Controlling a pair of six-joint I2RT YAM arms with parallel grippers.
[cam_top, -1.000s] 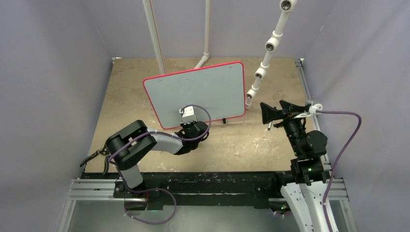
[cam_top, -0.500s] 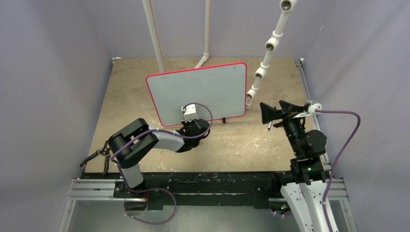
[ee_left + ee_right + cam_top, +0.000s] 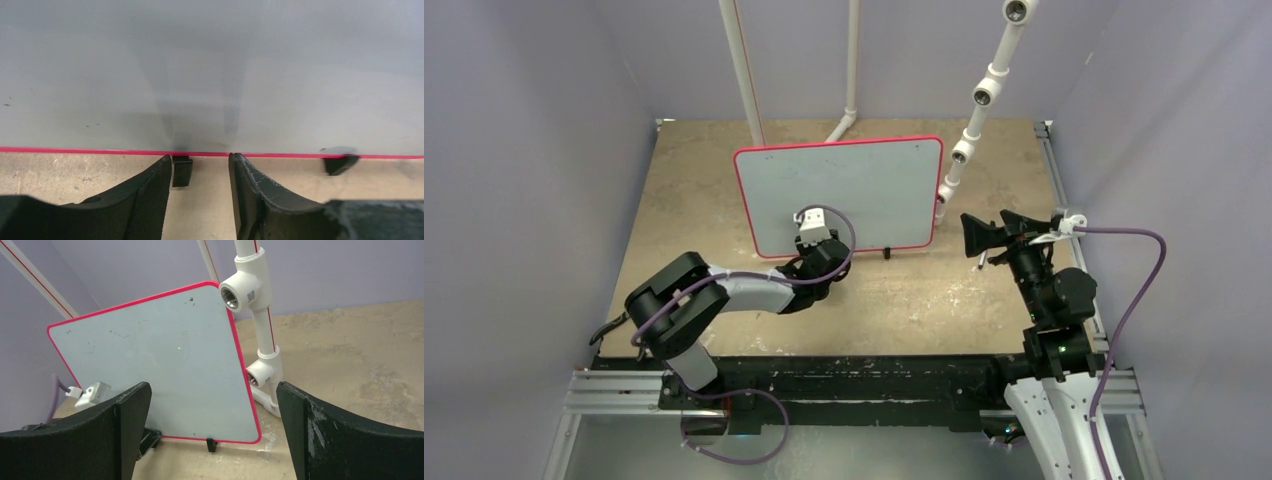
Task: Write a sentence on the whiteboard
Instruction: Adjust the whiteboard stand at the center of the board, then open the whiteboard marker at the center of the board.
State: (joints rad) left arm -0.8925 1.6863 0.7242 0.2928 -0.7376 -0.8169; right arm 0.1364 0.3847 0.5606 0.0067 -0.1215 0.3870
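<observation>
A marker lies flat on the tabletop below my right gripper. Next, my right gripper tilts its fingers downward and lowers them to close around the marker's white body (image 3: 982,260).
The whiteboard (image 3: 854,185) stands upright on small black feet at the middle back of the table, red rim all round. Its face is blank apart from tiny specks, and no sentence shows on it. It fills the left wrist view (image 3: 210,75) and shows in the right wrist view (image 3: 155,355). My left gripper (image 3: 816,252) (image 3: 200,160) is open and empty, its fingertips at the board's bottom rim with one black foot (image 3: 181,170) between them. My right gripper (image 3: 972,235) (image 3: 212,386) is open and empty, off to the board's right and apart from it.
A white jointed pipe stand (image 3: 979,95) (image 3: 250,295) rises just right of the board, close to its right edge. Two white poles (image 3: 744,75) stand behind it. A dark tool (image 3: 619,325) lies at the table's near left edge. Purple walls enclose the table.
The board has swung round and shifted right, from angled to nearly square-on. My left gripper has risen a little. The right arm has not moved.
</observation>
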